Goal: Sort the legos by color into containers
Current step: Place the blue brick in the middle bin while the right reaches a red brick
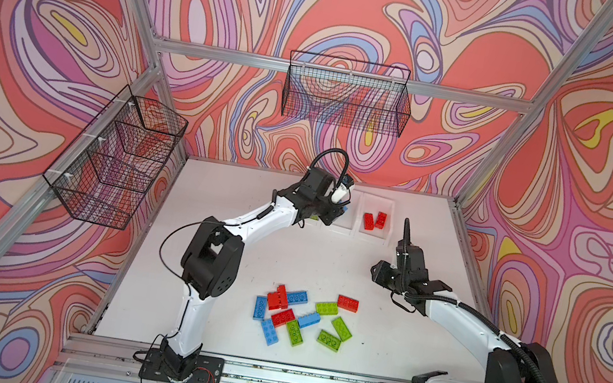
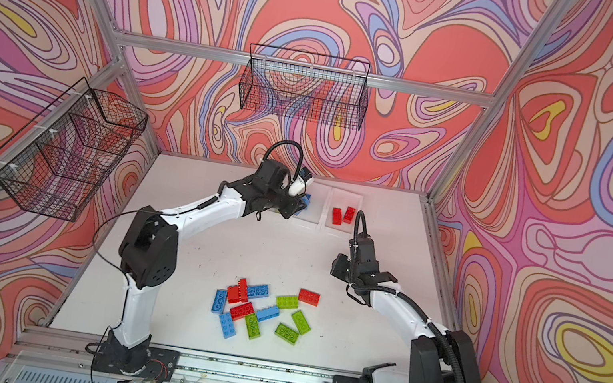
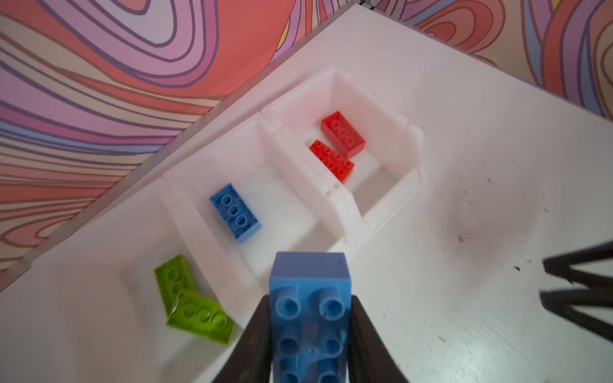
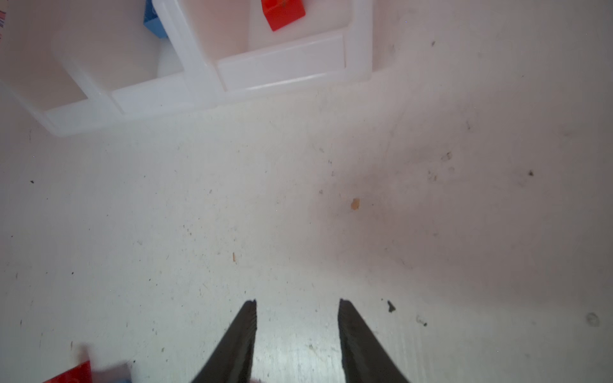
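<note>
Next, my left gripper moves down and toward the red container, over the middle container's bare bottom, and releases, since a blue lego already lies there.
Three white containers (image 3: 409, 142) stand in a row at the table's back. One holds two green legos (image 3: 195, 315), the middle one a blue lego (image 3: 234, 212), the third two red legos (image 3: 343, 132). My left gripper (image 3: 310, 298) is shut on another blue lego (image 3: 310, 275), held over the middle container's front rim (image 1: 336, 214). The right gripper (image 4: 297, 301) is open with nothing between its fingers, above bare table in front of the red container (image 1: 379, 274). A loose pile of red, blue and green legos (image 1: 300, 318) lies near the table's front.
Black wire baskets hang on the left wall (image 1: 117, 156) and on the back wall (image 1: 348, 94). Aluminium frame posts stand at the table's corners. The right gripper's fingers (image 3: 577, 298) show at the edge of the left wrist view.
</note>
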Controlling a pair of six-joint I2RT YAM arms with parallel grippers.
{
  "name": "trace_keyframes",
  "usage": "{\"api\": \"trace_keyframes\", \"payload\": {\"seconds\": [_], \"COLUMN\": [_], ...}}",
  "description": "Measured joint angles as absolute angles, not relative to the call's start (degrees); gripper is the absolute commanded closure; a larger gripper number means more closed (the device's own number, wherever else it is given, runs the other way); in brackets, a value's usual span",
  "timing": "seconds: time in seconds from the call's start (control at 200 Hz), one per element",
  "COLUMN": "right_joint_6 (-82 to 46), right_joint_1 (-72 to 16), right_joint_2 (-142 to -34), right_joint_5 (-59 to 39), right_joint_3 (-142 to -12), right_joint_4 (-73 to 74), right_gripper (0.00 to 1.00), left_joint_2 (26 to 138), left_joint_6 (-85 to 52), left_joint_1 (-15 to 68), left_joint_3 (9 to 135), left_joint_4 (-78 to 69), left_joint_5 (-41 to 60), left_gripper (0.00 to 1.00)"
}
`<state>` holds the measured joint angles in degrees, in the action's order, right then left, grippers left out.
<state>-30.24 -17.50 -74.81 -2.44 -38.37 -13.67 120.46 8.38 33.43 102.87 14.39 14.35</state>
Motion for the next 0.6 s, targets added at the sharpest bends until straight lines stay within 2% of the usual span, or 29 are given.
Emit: {"api": "trace_keyframes", "payload": {"seconds": [0.351, 0.401, 0.516, 0.601], "right_joint_6": [-33.2, -33.1, -32.4, -31.9], "right_joint_1": [-21.6, -22.2, -23.5, -25.1], "right_joint_2": [-68.8, -68.7, -69.0, -69.4], "right_joint_5": [-2.4, -2.5, -3.4, -3.8], "right_joint_3": [-37.1, -37.3, -38.1, -38.7], "right_joint_4": [-21.6, -23.2, -27.1, -28.9], "right_gripper": [0.55, 0.55, 0.54, 0.51], "left_joint_2": [136.1, 137.5, 139.7, 140.1], "left_joint_6": [3.2, 2.5, 1.4, 1.2], "left_joint_1": [34.5, 34.5, 34.5, 34.5], "left_joint_3": [118.1, 119.5, 121.7, 122.0], "left_joint_4": [13.4, 13.3, 13.0, 13.0], "left_joint_5": [11.8, 11.6, 11.4, 11.7], "left_gripper": [0.65, 0.60, 0.42, 0.34]}}
